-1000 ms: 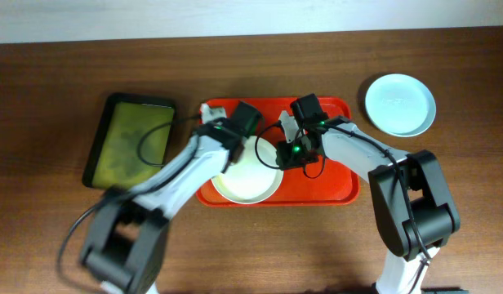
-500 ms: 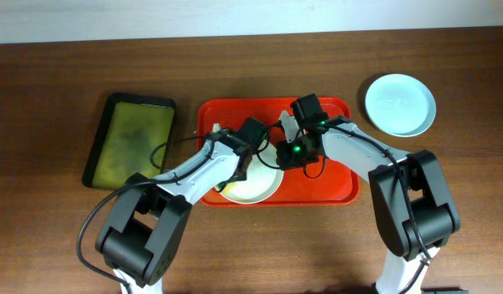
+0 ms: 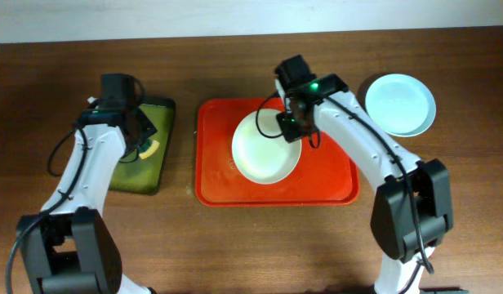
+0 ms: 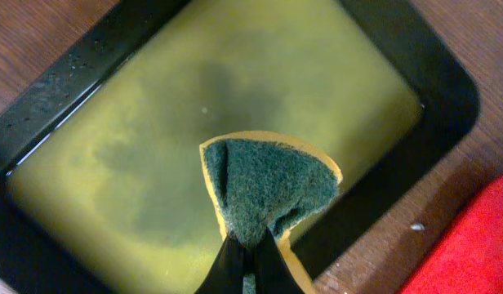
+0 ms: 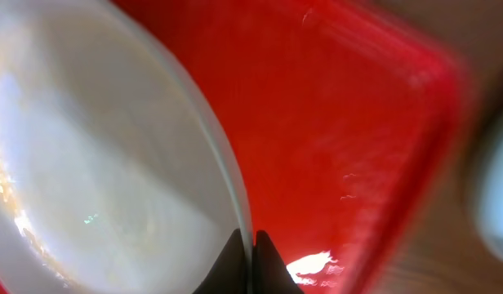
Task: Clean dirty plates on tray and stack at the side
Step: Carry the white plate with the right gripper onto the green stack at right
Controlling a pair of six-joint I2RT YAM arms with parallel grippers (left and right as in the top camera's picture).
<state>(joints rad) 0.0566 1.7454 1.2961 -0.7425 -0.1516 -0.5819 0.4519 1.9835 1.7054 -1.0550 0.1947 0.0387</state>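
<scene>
My left gripper moves down into the dark tray's murky yellow-green liquid next and releases the sponge (image 4: 268,186) there, because the sponge hangs right over that tray.
A pale plate (image 3: 266,149) with faint yellow smears is held over the middle of the red tray (image 3: 215,184). My right gripper (image 3: 291,122) is shut on its far right rim. In the right wrist view the jaws pinch the plate's (image 5: 96,163) edge at my right gripper (image 5: 251,245), above the tray (image 5: 341,122). A second, pale mint plate (image 3: 400,104) lies on the table to the right of the tray. A third plate is not in view. My left gripper (image 3: 141,140) is shut on a green-and-yellow sponge (image 4: 268,186) over the dark tray; its fingertips (image 4: 250,255) pinch the sponge at its middle.
The dark green-black tray (image 3: 113,175) holds murky yellow-green liquid (image 4: 153,147) and sits left of the red tray. The wooden table's far edge runs along the top, with a pale wall behind it. The mint plate shows blurred at the right edge of the right wrist view (image 5: 492,188).
My left arm has swung left from the plate on the red tray to over the dark tray, sponge in its jaws. My right gripper has moved the plate up and towards the tray's middle.
</scene>
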